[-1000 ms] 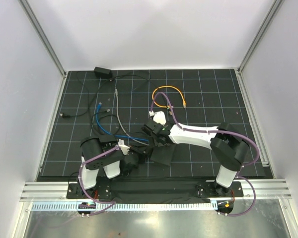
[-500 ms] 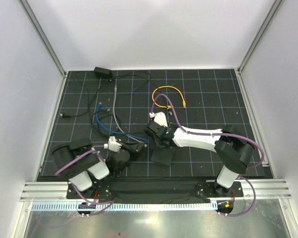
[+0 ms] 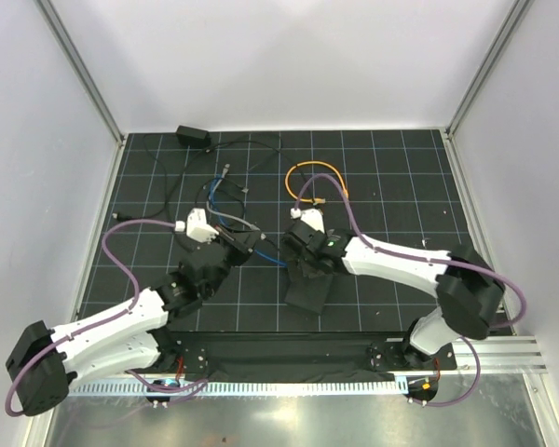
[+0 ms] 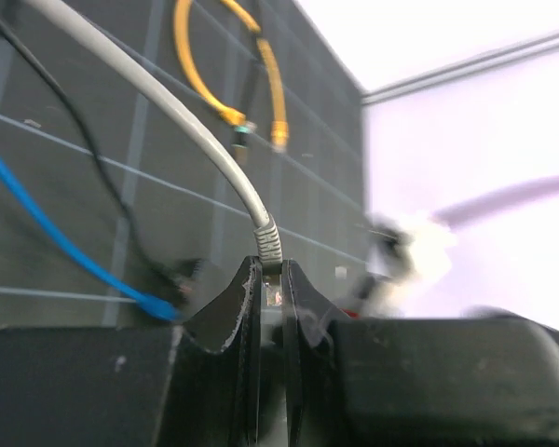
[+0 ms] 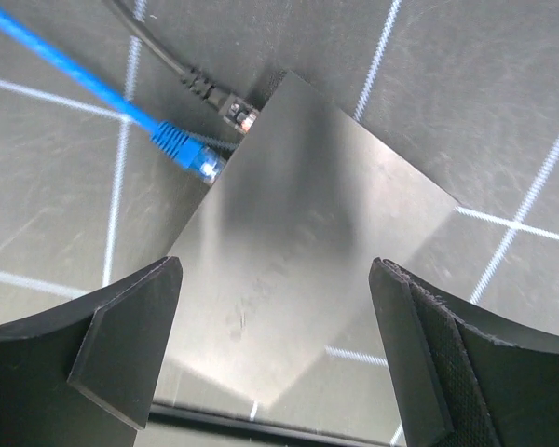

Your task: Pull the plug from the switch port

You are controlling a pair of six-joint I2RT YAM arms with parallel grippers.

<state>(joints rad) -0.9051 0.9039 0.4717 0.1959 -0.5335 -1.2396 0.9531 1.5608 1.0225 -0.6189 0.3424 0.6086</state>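
My left gripper holds the plug. Next it will move the plug away from my base and the box, then down to the mat (image 3: 288, 207) beside the yellow cable.
The flat black box (image 3: 307, 291) lies near the front of the mat, and it fills the right wrist view (image 5: 298, 242). A blue plug (image 5: 191, 154) and a black plug (image 5: 219, 98) sit at its port edge. My left gripper (image 3: 245, 246) is shut on the grey cable's plug (image 4: 270, 250), held left of the box and apart from it. The left wrist view shows the fingers (image 4: 245, 307) pinching the plug. My right gripper (image 3: 309, 265) hangs open just above the box, with its jaws (image 5: 275, 279) wide on either side.
A yellow cable (image 3: 317, 168) loops behind the box. The grey cable (image 3: 238, 222) and the blue cable (image 3: 261, 258) tangle with thin black leads at centre left. A small black power adapter (image 3: 193, 136) lies at the back left. White walls enclose the mat.
My left arm has swung out from its base and stretched up and left. It carried the grey plug away from the box's edge. The right gripper shifted slightly over the box.
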